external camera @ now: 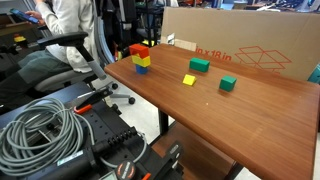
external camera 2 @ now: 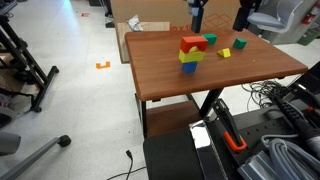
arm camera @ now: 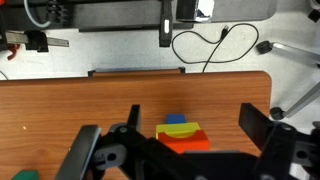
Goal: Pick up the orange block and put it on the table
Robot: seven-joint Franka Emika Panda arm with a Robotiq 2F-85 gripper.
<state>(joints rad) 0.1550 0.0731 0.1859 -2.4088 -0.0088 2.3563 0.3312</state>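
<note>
The orange block gets a finger on either side next, as my open gripper shifts toward the stack and lowers. The fingers still hover above the orange block.
The orange block (external camera: 138,49) tops a stack over a yellow cube (external camera: 141,59) and a blue cube (external camera: 143,68), near one end of the reddish-brown table (external camera: 250,112). The stack also shows in an exterior view, with the orange block (external camera 2: 190,44) on top. In the wrist view I look down on the orange block (arm camera: 181,143), with the yellow cube (arm camera: 178,129) and the blue cube (arm camera: 177,119) showing under it. My gripper (arm camera: 189,106) is open and empty, one finger on each side of the stack, above it and not touching.
Two green blocks (external camera: 199,65) (external camera: 227,84) and a loose yellow block (external camera: 188,80) lie mid-table. A large cardboard box (external camera: 250,45) stands along the back edge. Coiled cables (external camera: 40,125) and equipment sit on a raised black surface beside the table. The table edge (arm camera: 180,74) lies just beyond the stack.
</note>
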